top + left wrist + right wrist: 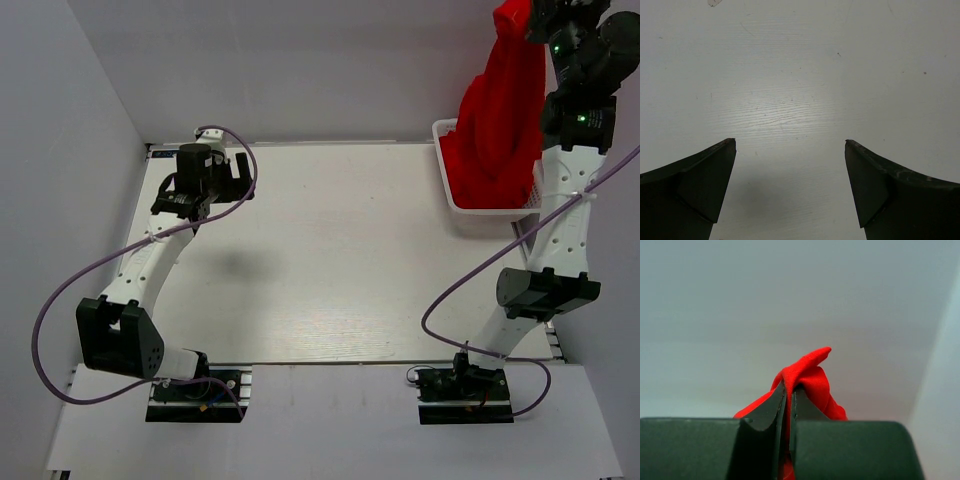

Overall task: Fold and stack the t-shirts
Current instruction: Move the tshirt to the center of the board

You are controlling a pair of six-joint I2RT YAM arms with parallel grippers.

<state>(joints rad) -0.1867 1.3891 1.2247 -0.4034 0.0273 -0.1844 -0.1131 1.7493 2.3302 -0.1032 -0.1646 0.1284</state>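
Observation:
My right gripper should next go left in the top view and down to release the t-shirt, as the table's bare middle is below there.
A bright red t-shirt hangs in a long drape from my right gripper, which is raised high at the back right, above the white basket. In the right wrist view the jaws of my right gripper are shut on a pinched fold of the red t-shirt. The shirt's lower part still rests in the basket among more red cloth. Over the back left of the table my left gripper is open. Its fingers stand wide apart over bare tabletop with nothing between them.
The white slatted basket sits at the table's back right edge. Grey walls close in the left, back and right sides. A purple cable loops beside the left arm, another cable beside the right arm.

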